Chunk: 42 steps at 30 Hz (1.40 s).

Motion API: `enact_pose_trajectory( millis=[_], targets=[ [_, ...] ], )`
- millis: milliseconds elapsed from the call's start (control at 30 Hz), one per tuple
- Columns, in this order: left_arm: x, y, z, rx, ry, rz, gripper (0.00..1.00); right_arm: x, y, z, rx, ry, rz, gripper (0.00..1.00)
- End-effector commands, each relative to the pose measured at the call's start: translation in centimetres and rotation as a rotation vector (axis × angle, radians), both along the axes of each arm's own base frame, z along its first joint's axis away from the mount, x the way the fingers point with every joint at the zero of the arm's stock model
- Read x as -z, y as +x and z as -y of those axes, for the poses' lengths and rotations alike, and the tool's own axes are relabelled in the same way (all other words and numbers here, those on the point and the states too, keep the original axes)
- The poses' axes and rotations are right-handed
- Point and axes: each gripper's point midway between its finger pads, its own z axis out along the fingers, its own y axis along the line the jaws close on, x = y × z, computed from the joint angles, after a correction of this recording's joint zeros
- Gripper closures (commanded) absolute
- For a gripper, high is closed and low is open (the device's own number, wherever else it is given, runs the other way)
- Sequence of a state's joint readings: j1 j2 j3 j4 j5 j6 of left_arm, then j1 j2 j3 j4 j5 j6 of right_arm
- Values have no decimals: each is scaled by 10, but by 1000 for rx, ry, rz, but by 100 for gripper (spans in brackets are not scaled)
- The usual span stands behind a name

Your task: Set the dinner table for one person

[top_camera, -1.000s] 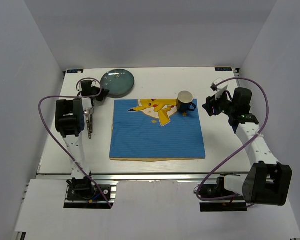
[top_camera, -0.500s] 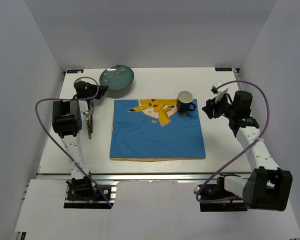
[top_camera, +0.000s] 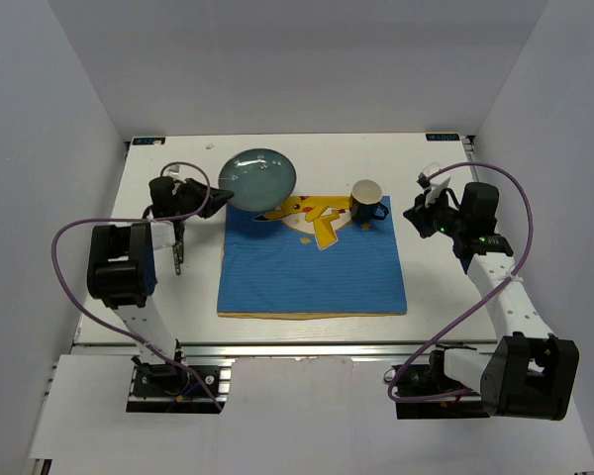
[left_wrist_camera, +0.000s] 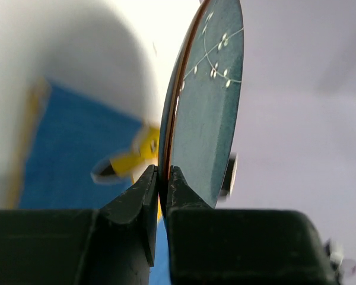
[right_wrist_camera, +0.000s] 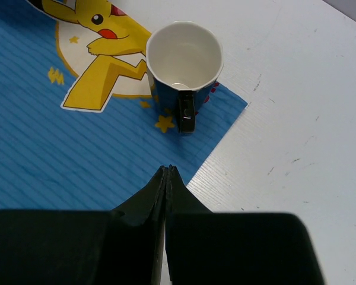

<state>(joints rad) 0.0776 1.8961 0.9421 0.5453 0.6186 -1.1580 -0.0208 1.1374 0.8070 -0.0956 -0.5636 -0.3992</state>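
Observation:
I should next move my left gripper back, to the right in the top view and down onto the placemat's middle (top_camera: 308, 260) to let go of the plate (top_camera: 259, 178), because that part of the placemat is empty.
My left gripper (top_camera: 221, 195) is shut on the rim of a teal plate (top_camera: 259, 178), which hangs in the air over the back left corner of the blue placemat (top_camera: 312, 267). In the left wrist view the plate (left_wrist_camera: 207, 107) stands edge-on, pinched between the jaws of that gripper (left_wrist_camera: 162, 178). A dark blue mug (top_camera: 367, 201) with a white inside stands upright on the placemat's back right corner. My right gripper (top_camera: 421, 220) hovers just right of it, shut on nothing. In the right wrist view its tips (right_wrist_camera: 168, 169) point at the mug's handle (right_wrist_camera: 187, 113), a short way off.
The white dinner table (top_camera: 455, 287) carries the placemat at its middle. A piece of cutlery (top_camera: 178, 249) lies on the table left of the placemat, under the left arm. A silver rail (top_camera: 307, 351) runs along the near edge. White walls enclose the sides and back.
The left gripper has lifted the plate off the back left of the table and carried it right, over the placemat's corner. The right gripper's jaws have shut.

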Motion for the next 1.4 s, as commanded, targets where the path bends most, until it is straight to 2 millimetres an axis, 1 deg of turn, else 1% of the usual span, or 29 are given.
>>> enact_pose_trajectory(
  millis=[0, 33, 67, 100, 133, 167, 200, 233, 300, 400, 533, 733, 767, 933, 1133, 1233, 1267, 1300, 1333, 1367],
  targets=[
    [-74, -43, 47, 240, 43, 240, 100, -15, -1, -3, -21, 20, 46, 100],
    [-66, -58, 67, 300, 59, 221, 100, -15, 0, -3, -19, 19, 47, 100],
    [-55, -70, 73, 327, 69, 193, 100, -17, 1, -2, -15, 19, 52, 100],
    [-57, -81, 78, 352, 80, 197, 100, -18, 2, -2, -13, 19, 55, 100],
    [-45, -94, 87, 391, 105, 165, 100, -19, 2, -2, -12, 18, 58, 100],
    [-34, -106, 91, 411, 112, 139, 100, -19, 2, -1, -8, 16, 59, 100],
    [-35, -116, 94, 428, 117, 141, 100, -20, 2, -1, -9, 15, 62, 100],
    [-31, -125, 101, 452, 122, 137, 100, -18, 2, -1, -7, 14, 57, 100],
    [-26, -142, 106, 479, 119, 129, 100, -18, 2, -1, -8, 16, 58, 100],
    [-16, -160, 122, 537, 121, 110, 100, -17, 1, -2, -8, 23, 50, 100],
    [-10, -166, 129, 559, 116, 107, 100, -15, 1, -2, -10, 19, 45, 100],
    [-2, -161, 140, 586, 111, 95, 100, -9, -1, -1, -11, 11, 33, 100],
    [4, -160, 141, 589, 111, 80, 100, -9, -1, -1, -10, 12, 32, 100],
    [19, -158, 148, 616, 119, 50, 100, -6, -2, 1, 0, 9, 26, 100],
    [21, -156, 156, 638, 126, 43, 100, -1, -3, 1, 3, 5, 16, 100],
    [25, -156, 153, 638, 155, 20, 89, 0, -3, 1, 2, 5, 13, 100],
    [26, -156, 152, 637, 169, 14, 83, 0, -4, 1, 1, 4, 14, 100],
    [31, -160, 149, 643, 194, -11, 63, 0, -4, 1, 3, 4, 12, 100],
    [28, -159, 146, 630, 215, -8, 57, 0, -4, 1, 2, 2, 13, 100],
    [27, -160, 144, 623, 233, -9, 54, 1, -4, 1, 2, 1, 11, 100]
  ],
)
